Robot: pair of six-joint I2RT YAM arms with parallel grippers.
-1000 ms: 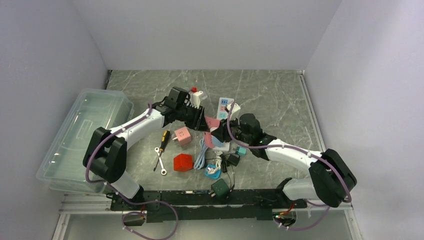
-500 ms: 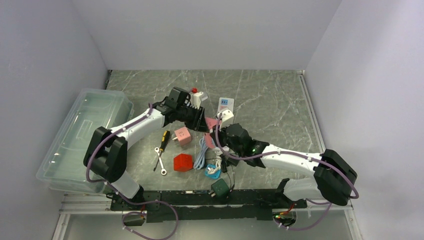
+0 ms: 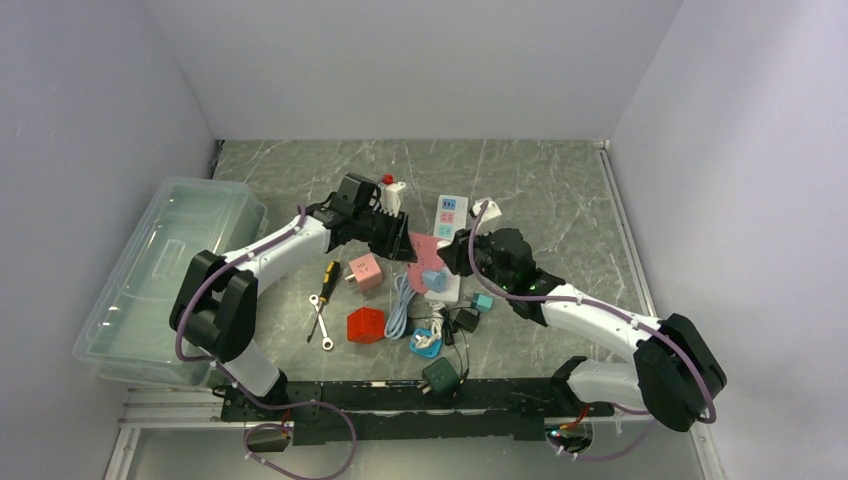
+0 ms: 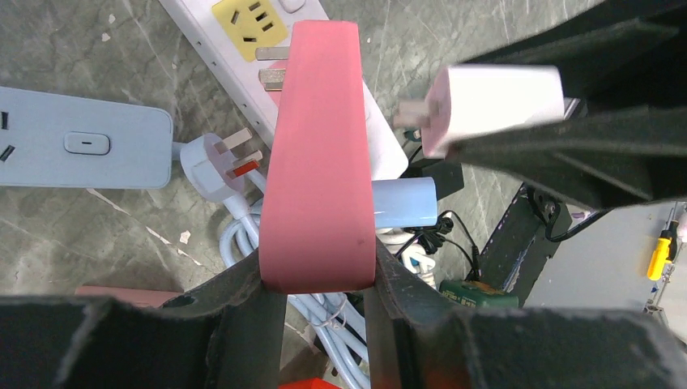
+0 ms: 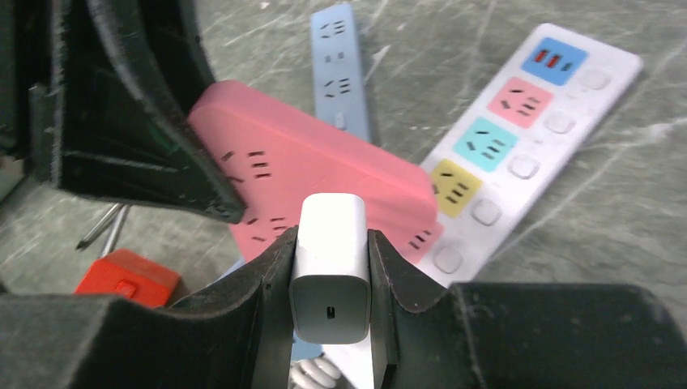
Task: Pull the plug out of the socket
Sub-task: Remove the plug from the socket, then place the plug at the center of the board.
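Observation:
The plug's pins are clear of the pink power strip, so I should move my right gripper back and down to the tabletop [image 3: 486, 290] beside the teal adapter next and let go of the plug.
The socket is a pink power strip [image 4: 316, 162], held up off the table with my left gripper [image 4: 320, 284] shut on its near end. It also shows under my right wrist [image 5: 308, 162] and from above [image 3: 425, 248]. The plug is a white charger block [image 5: 332, 259], and my right gripper [image 5: 332, 271] is shut on its sides. In the left wrist view the plug [image 4: 494, 101] hangs to the right of the strip, its metal prongs bare and a gap between them and the pink face.
Below lie a white strip with coloured sockets [image 3: 450, 212], a pale blue strip [image 4: 81, 138] and a heap of cables and adapters [image 3: 430, 335]. A red cube [image 3: 366, 325], a pink adapter [image 3: 365, 271], a screwdriver [image 3: 327, 277] and a wrench [image 3: 320, 325] lie left of centre. A clear bin [image 3: 160, 270] stands far left.
My right arm swung left toward the pink strip and then back to the right with the white plug. The left arm and the strip have barely moved.

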